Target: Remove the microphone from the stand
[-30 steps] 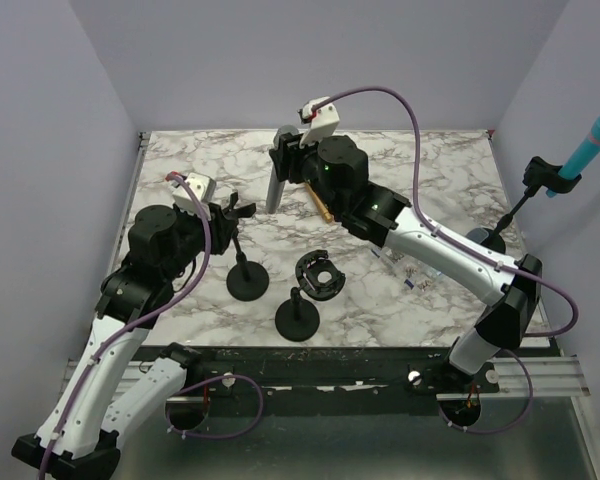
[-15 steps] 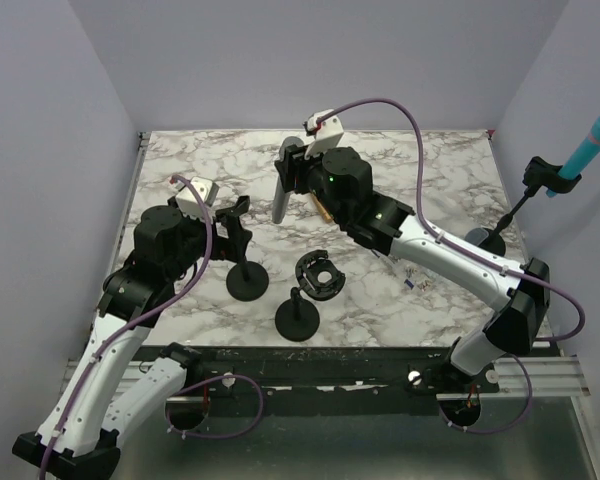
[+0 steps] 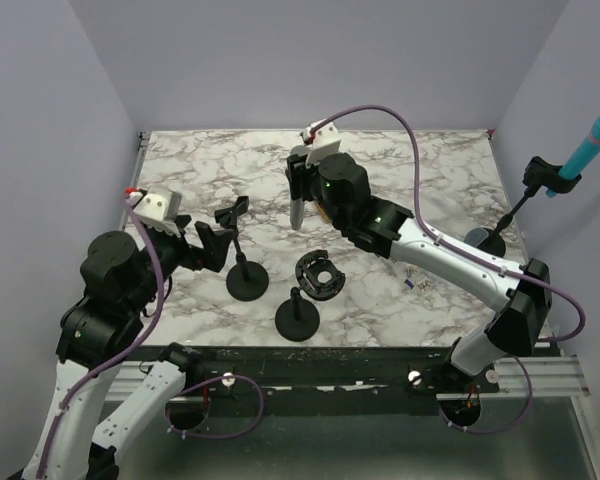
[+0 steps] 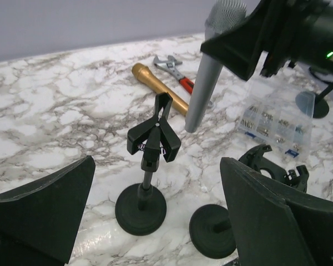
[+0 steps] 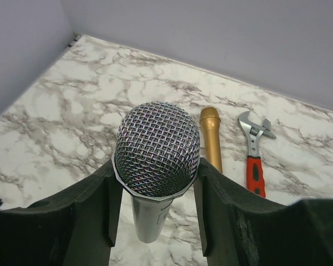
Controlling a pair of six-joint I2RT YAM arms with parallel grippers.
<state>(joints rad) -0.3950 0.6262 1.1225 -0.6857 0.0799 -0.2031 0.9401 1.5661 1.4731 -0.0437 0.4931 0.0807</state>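
Observation:
I need to lower my right gripper outward next, to the bare marble beside the gold microphone, and let go of the silver one. That spot is below and outward.
The silver microphone hangs upright, mesh head up, clear of the stand, with my right gripper shut on its head. In the right wrist view the mesh head fills the gap between the two black pads of the right gripper. The black stand rests on the marble with its clip empty. My left gripper is open, just left of the stand and not touching it. From the left wrist view the left gripper frames the stand, and the microphone hangs behind it.
A gold microphone and a red-handled wrench lie on the table behind the stand. A second black base with a short post and a black ring part sit near the front. A clear parts box lies right. A teal microphone stands far right.
My left gripper has opened and drawn back left and toward the near edge, away from the stand. The right gripper has carried the microphone slightly right and lower.

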